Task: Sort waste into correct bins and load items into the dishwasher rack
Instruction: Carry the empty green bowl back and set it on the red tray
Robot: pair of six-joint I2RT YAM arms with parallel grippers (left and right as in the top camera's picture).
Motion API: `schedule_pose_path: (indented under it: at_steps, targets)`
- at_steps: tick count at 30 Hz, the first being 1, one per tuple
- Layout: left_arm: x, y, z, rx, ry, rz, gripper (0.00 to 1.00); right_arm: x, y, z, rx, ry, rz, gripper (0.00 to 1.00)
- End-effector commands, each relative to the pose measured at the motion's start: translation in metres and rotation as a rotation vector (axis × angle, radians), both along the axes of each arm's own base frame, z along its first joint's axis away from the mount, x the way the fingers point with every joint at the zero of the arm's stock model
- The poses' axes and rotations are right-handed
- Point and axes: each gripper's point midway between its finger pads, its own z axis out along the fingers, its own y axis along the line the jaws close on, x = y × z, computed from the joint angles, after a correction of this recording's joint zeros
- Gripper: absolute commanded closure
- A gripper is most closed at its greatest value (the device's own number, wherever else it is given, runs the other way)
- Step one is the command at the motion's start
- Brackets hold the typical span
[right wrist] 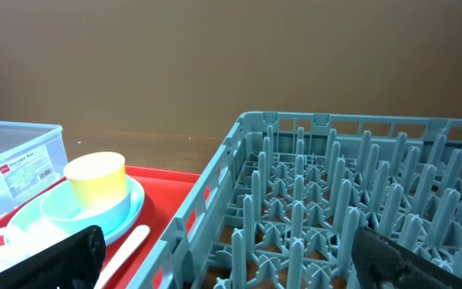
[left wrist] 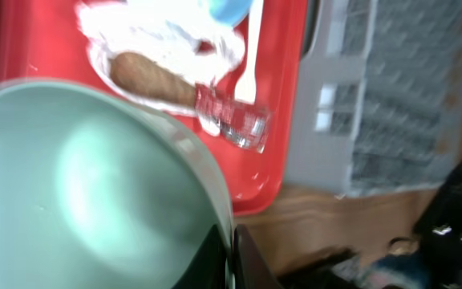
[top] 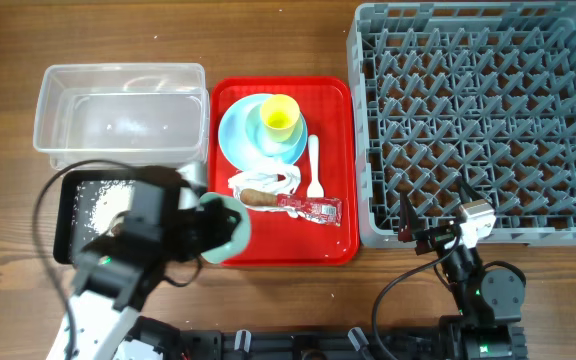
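My left gripper is holding the bowl and will lower and release it away from the black tray, where the red tray is empty in front of the food scrap (top: 259, 198).
My left gripper (left wrist: 233, 255) is shut on the rim of the pale green bowl (left wrist: 95, 185) and holds it over the red tray's front left corner, beside the black tray (top: 80, 215) that has white grains in it. The bowl (top: 226, 226) also shows overhead. On the red tray lie crumpled white paper (top: 265, 181) and a brown food scrap (top: 259, 198) with its torn red wrapper (top: 314, 208). The yellow cup (top: 279, 115) sits in the light blue bowl (right wrist: 87, 210) on the light blue plate (top: 240, 140). My right gripper (right wrist: 229, 250) is open and empty at the front left edge of the grey dishwasher rack (top: 483, 120).
The clear tub (top: 118, 108) stands behind the black tray at the far left. A white plastic utensil (top: 314, 168) lies on the red tray (top: 336, 120) to the right of the plate. The rack fills the right side.
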Motion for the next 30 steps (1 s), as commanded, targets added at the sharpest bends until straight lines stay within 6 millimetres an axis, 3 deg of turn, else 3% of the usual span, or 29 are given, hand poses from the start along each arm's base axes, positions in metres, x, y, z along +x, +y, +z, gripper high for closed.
schedule_pose_path:
  at_steps: [1,3,5,8,10,11,13,15,16,18,20,24,30]
  targets:
    - [0.009,-0.015,-0.029,0.212,-0.006,-0.011,0.96,0.0,-0.002,0.001,0.013,-0.004,-0.011,0.0]
    - [0.011,-0.042,-0.052,0.244,0.021,-0.091,0.96,0.0,-0.002,0.001,0.013,-0.004,-0.011,0.0]
    - [0.012,-0.053,-0.072,0.273,0.057,-0.125,0.96,0.0,-0.002,0.001,0.013,-0.004,-0.011,0.0]
    - [0.012,-0.046,-0.105,0.373,0.132,-0.12,0.96,0.0,-0.002,0.001,0.013,-0.004,-0.011,0.0]
    - [0.011,-0.043,-0.108,0.39,0.145,-0.119,0.96,0.0,-0.002,0.001,0.013,-0.004,-0.011,0.0]
    - [0.01,-0.042,-0.108,0.395,0.147,-0.117,0.91,0.0,-0.002,0.001,0.013,-0.004,-0.011,0.0]
    - [0.01,-0.042,-0.108,0.395,0.147,-0.118,0.63,0.0,-0.002,0.001,0.013,-0.004,-0.011,0.0]
    - [0.017,-0.041,-0.104,0.385,0.131,-0.098,0.46,0.0,-0.002,0.001,0.013,-0.004,-0.011,0.0]
    - [0.023,-0.04,-0.098,0.378,0.127,-0.084,0.45,0.0,-0.002,0.001,0.013,-0.004,-0.011,0.0]
    - [0.027,-0.037,-0.084,0.376,0.128,-0.068,0.45,0.0,-0.002,0.001,0.013,-0.004,-0.011,0.0]
    - [0.036,-0.036,-0.061,0.352,0.095,-0.045,0.53,0.0,-0.002,0.001,0.013,-0.004,-0.011,0.0]
    - [0.05,-0.025,-0.035,0.277,0.052,0.061,0.53,0.0,-0.002,0.001,0.013,-0.004,-0.011,0.0]
    - [0.062,-0.035,-0.025,0.208,0.013,0.113,0.53,0.0,-0.002,0.001,0.013,-0.004,-0.011,0.0]
